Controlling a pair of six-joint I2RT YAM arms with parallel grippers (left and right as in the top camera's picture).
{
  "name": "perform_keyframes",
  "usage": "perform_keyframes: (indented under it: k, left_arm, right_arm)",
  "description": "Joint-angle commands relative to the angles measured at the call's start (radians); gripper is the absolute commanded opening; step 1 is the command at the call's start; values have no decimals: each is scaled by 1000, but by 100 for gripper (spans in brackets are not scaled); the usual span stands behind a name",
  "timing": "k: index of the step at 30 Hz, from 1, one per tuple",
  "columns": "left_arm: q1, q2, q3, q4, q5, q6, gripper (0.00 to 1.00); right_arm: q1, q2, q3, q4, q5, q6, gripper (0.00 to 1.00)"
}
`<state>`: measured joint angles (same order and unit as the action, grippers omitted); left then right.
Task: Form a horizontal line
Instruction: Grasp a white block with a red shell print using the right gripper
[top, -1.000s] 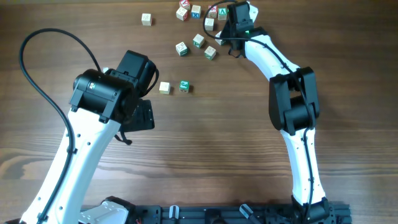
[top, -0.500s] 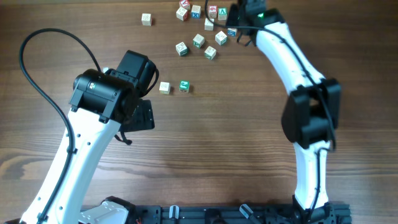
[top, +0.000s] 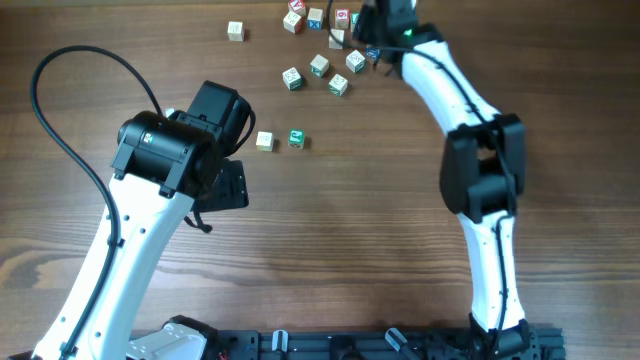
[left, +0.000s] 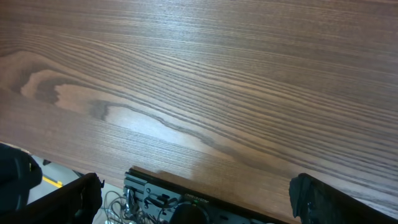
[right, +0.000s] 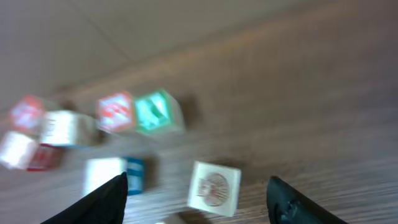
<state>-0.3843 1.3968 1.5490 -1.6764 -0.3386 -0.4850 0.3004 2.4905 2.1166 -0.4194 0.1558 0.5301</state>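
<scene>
Next, my right gripper lowers onto the cube and closes its fingers around the sides. The pale, red-marked cube (right: 214, 186) still lies below my open fingers, clear of its neighbours.
A short horizontal line of two touching cubes, one red-marked and one green-marked, shows at the far edge. A plain pale cube (top: 265, 141) and a green-marked cube (top: 296, 138) lie side by side with a gap, right of my left gripper (top: 228, 186). That gripper (left: 196, 186) is open over bare wood near the table's front edge. My right gripper (top: 373, 30) hovers over the scattered cubes at the far edge. In the blurred right wrist view it (right: 198, 200) is open, with a red-marked cube (right: 214, 186) lying on the table between its fingers (right: 106, 202), untouched.
Several loose cubes lie at the top: a lone one (top: 235, 31), a row (top: 315, 17) along the far edge and others (top: 319, 66) below it. A green-marked cube (right: 158, 112) and a blue one (right: 115, 174) lie close to the right gripper. The arm mounts (left: 180, 199) line the front edge.
The right arm swung a little to the right over the cube cluster and then partway back. The cubes in the cluster now lie where they did a second ago. The left arm has not moved.
</scene>
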Motion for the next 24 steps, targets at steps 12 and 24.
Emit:
perform_keyframes:
  k: [12,24]
  left_arm:
    - [5,-3,-2,0,6,-21,100]
    - [5,-3,-2,0,6,-21,100]
  right_arm:
    - [9,119,2,26,5,75,49]
    - [8,92,5,-2,-18,16,22]
